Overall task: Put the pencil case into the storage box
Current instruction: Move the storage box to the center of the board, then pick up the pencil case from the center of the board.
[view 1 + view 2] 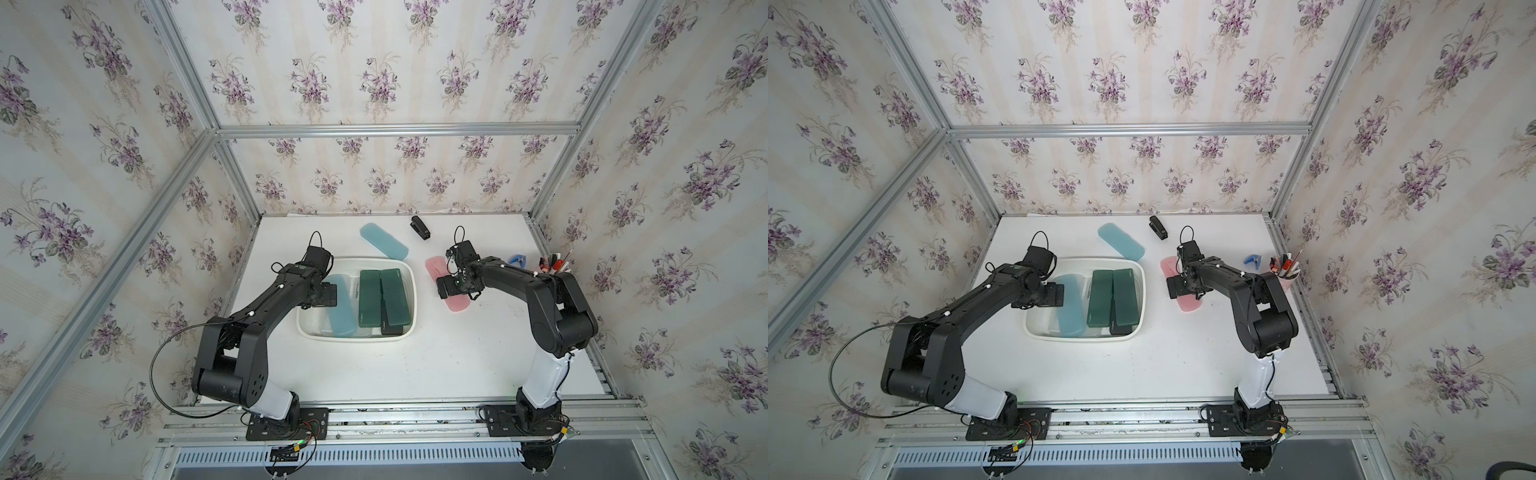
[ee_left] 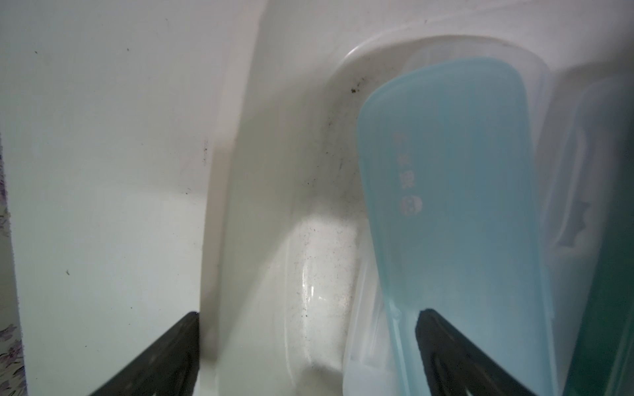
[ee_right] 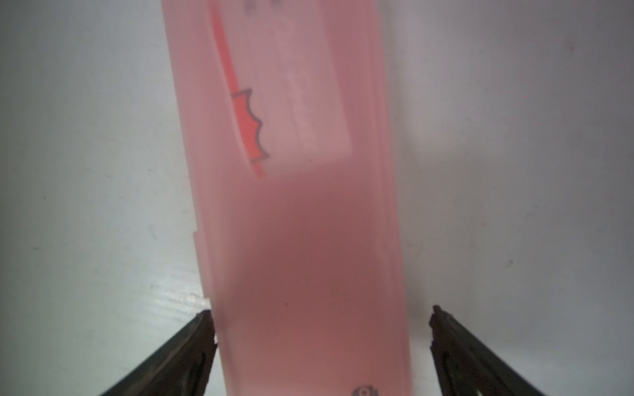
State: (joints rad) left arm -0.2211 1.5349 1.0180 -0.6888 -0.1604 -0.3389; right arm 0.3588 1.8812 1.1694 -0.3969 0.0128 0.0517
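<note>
My right gripper stays low and draws its open fingers together across the middle of the pink pencil case next, since they already straddle both long edges.
The white storage box sits mid-table and holds a light blue case, two dark green cases, a black one and clear ones. A pink pencil case lies flat on the table right of the box. My right gripper is open and straddles it, with a gap at one finger. My left gripper hangs open over the box's left wall, one finger outside and one above the blue case.
A second light blue case lies on the table behind the box. A black stapler is near the back wall. A blue clip and a pink pen cup stand at the right edge.
</note>
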